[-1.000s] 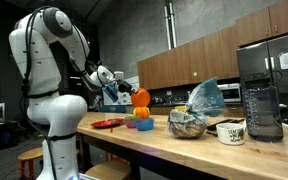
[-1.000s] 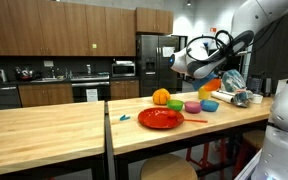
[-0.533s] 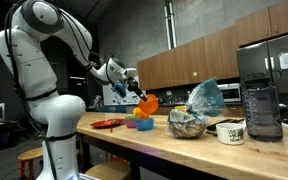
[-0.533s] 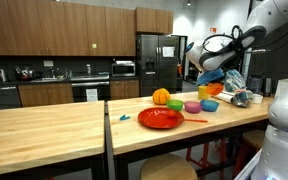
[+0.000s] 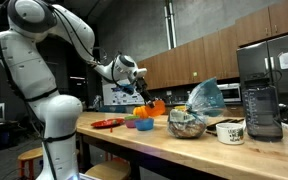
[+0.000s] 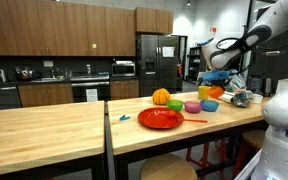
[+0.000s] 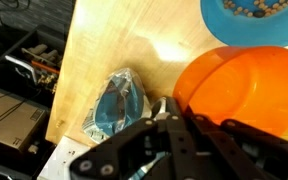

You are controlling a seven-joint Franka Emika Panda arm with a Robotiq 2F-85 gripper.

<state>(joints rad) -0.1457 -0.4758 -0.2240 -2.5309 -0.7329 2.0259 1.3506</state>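
Note:
I next lower the orange bowl straight onto the free bare wood below, beside the blue bowl, and release its rim.
My gripper (image 7: 169,108) is shut on the rim of an orange bowl (image 7: 244,85), which fills the right of the wrist view. In both exterior views the arm reaches out over the wooden table (image 5: 184,148) and holds the orange bowl (image 5: 156,105) (image 6: 210,92) in the air above a group of small coloured bowls (image 5: 139,123) (image 6: 192,106). Below the gripper (image 5: 142,93) in the wrist view lie a crumpled clear bag with blue contents (image 7: 114,105) and a blue bowl (image 7: 259,15) on the table top (image 7: 114,45).
A red plate (image 6: 160,118) and an orange round fruit (image 6: 161,97) sit near the table's end. A large water bottle, a white mug (image 5: 231,131), a blue plastic bag (image 5: 206,97) and a black appliance (image 5: 261,95) stand further along. A stool (image 5: 29,160) is beside the robot base.
The arm has stretched out further along the table, carrying the orange bowl away from the robot body and slightly lower. The jaws have stayed shut on the bowl.

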